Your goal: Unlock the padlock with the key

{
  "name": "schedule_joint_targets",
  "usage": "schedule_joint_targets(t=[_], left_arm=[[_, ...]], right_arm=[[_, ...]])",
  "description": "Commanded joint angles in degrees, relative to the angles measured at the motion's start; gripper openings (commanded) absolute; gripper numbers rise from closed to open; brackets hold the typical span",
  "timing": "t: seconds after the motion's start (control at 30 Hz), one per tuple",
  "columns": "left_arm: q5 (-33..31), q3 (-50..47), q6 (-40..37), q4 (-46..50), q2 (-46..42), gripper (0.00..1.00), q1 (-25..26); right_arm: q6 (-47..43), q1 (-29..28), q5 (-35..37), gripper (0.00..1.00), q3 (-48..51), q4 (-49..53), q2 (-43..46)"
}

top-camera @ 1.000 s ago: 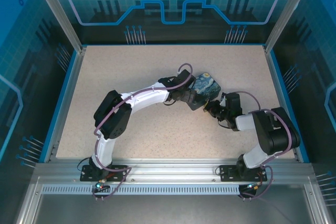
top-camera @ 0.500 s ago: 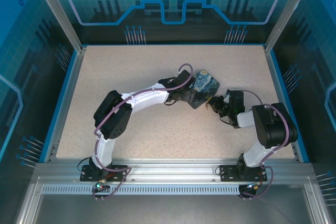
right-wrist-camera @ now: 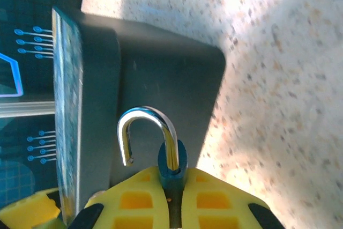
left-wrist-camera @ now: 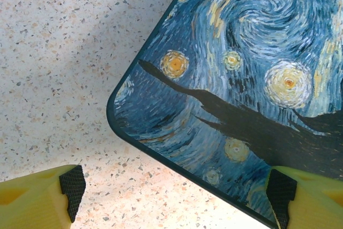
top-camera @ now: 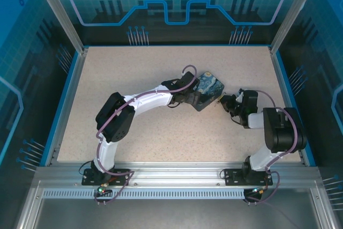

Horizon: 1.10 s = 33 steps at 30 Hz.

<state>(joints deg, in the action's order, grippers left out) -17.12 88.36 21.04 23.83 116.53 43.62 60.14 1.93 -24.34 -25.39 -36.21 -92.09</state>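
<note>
I will carry the open-shackled padlock, its shackle silver, back past the box in my right gripper next and release it on bare tabletop beside the other arm (top-camera: 143, 124).
In the right wrist view my right gripper (right-wrist-camera: 177, 179) is shut on the padlock (right-wrist-camera: 172, 165), a narrow blue body pinched between the yellow fingers. Its silver shackle (right-wrist-camera: 147, 119) stands swung open, with the free end on the left. From above, that gripper (top-camera: 228, 102) sits just right of the swirl-painted box (top-camera: 210, 88). My left gripper (left-wrist-camera: 177, 189) is open, low over the table at the box's near corner (left-wrist-camera: 225, 95). Its right pad (left-wrist-camera: 281, 190) overlaps the box's edge and its left pad (left-wrist-camera: 73, 185) is over bare table. The key is out of view.
The box's dark grey side (right-wrist-camera: 161, 73) faces the padlock, a short gap away. Speckled tabletop (top-camera: 134, 73) lies open to the left and back. Blue rails (top-camera: 286, 95) border the table on the right side.
My right gripper has drawn back to the right and slightly away from the box's corner, and its forearm has swung with it. The left arm has stayed put, and the box has turned slightly counter-clockwise.
</note>
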Motion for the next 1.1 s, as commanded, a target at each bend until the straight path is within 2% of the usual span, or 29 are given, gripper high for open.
schedule_joint_targets(t=[0.0,0.13,0.37,0.5,0.63,0.8,0.97,1.07], left_arm=[[0.8,-1.72,-0.65,9.72,3.18,0.93,0.19],[2.07,-0.93,-0.38,10.19,1.23,0.98,0.23],[3.34,-0.68,0.92,10.36,-3.82,0.99,0.15],[4.73,-2.33,2.27,9.85,-7.61,0.99,-0.53],[7.06,-6.74,4.07,8.65,-13.0,0.99,-3.18],[7.53,-12.48,4.36,8.64,-20.7,0.99,-7.92],[8.46,-17.38,4.7,9.29,-26.78,0.99,-14.22],[9.39,-19.88,5.07,9.34,-30.45,0.99,-18.0]], right_arm=[[-2.91,0.86,-1.97,0.0,2.09,4.09,4.34],[-5.79,0.7,-3.41,0.0,4.66,11.03,11.41],[-9.15,-2.55,-4.3,0.0,8.32,24.69,25.31],[-7.08,-8.41,-2.17,0.0,10.33,28.93,33.13],[-4.0,-17.48,2.62,0.0,10.47,30.69,37.17],[-1.21,-31.33,8.82,0.0,7.2,27.68,32.42],[-1.25,-42.67,12.13,0.0,-1.89,23.81,18.89],[-1.45,-47.69,11.54,0.0,-9.76,22.26,9.15]])
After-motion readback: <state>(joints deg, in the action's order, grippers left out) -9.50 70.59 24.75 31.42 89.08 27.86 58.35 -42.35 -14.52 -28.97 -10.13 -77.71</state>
